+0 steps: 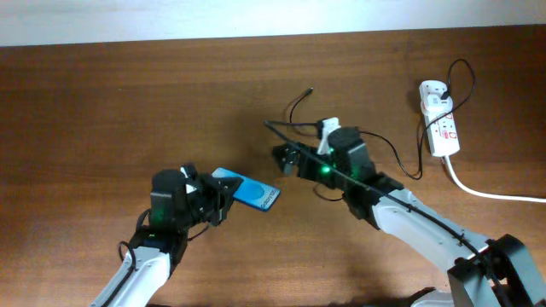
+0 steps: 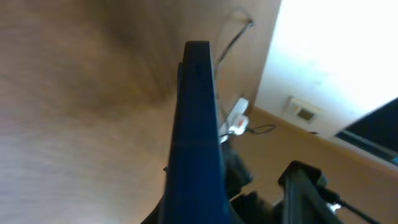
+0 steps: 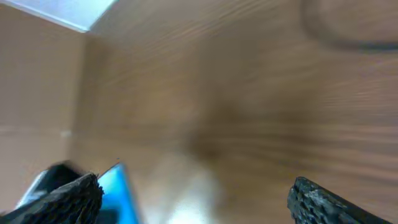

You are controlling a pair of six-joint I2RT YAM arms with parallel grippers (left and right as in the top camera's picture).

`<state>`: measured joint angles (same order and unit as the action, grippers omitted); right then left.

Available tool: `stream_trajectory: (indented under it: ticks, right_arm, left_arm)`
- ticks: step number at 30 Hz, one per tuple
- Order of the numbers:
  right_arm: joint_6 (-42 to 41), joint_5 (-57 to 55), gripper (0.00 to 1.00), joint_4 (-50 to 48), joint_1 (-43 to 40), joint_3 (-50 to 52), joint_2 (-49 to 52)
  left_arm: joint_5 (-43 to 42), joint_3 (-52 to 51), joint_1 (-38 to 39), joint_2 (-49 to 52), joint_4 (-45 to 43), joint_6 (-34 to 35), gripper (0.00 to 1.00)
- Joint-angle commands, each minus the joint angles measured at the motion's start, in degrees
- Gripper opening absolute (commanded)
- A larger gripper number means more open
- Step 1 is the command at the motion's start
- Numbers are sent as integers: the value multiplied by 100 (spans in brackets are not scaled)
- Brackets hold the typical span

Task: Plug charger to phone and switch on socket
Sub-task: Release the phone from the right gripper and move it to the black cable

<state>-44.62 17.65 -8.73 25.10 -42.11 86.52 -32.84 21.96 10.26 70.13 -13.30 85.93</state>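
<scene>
Next, the right gripper moves outward, away from the phone point(image 1: 247, 190), then down onto the charger cable just behind its loose end, since that end lies loose.
The phone point(image 1: 247, 190), blue screen up, is tilted off the table with my left gripper point(image 1: 222, 199) shut on its left end. In the left wrist view the phone point(image 2: 196, 137) stands edge-on between the jaws. My right gripper point(image 1: 285, 159) hovers just right of the phone's free end, open and empty; in its wrist view the right gripper point(image 3: 196, 202) has fingertips point(image 3: 62, 199) set far apart, with the phone point(image 3: 118, 193) at the lower left. The charger point(image 1: 299, 104), a thin black cable, loops behind the right gripper and runs to the white socket point(image 1: 439, 119) at the far right.
A thick white cable point(image 1: 486, 192) leaves the socket toward the right edge. The charger's slack curls over the wood point(image 1: 401, 162) between right arm and socket. A pale wall borders the table's far edge point(image 1: 256, 34).
</scene>
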Motion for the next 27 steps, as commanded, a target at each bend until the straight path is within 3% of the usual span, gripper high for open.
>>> stream_trajectory:
  ticks: [1, 8, 11, 17, 20, 23, 27]
  right_arm:
    - [568, -828, 98, 588, -380, -245, 7]
    - [868, -1622, 98, 4052, -800, -2468, 9]
    - [866, -1657, 98, 4124, -793, -2647, 9]
    - [1309, -1816, 99, 3467, -791, -2787, 343]
    - [1290, -1840, 100, 4461, -787, -4070, 1397]
    - [1263, -1906, 90, 5348, -772, -5757, 2793]
    - [1091, -2162, 87, 5252, -678, -6867, 4236]
  left_arm:
    - [-817, 44, -205, -55, -35, -358, 0]
    - [-1119, 46, -238, -55, -407, 216, 0]
    - [-1530, 48, -363, -55, -944, 457, 0]
    - [-1864, 48, -382, -55, -918, 450, 0]
    - [-1843, 48, -382, -55, -918, 448, 0]
    - [-1836, 48, -382, -55, -916, 446, 0]
    - [-1840, 48, -382, -55, -916, 442, 0]
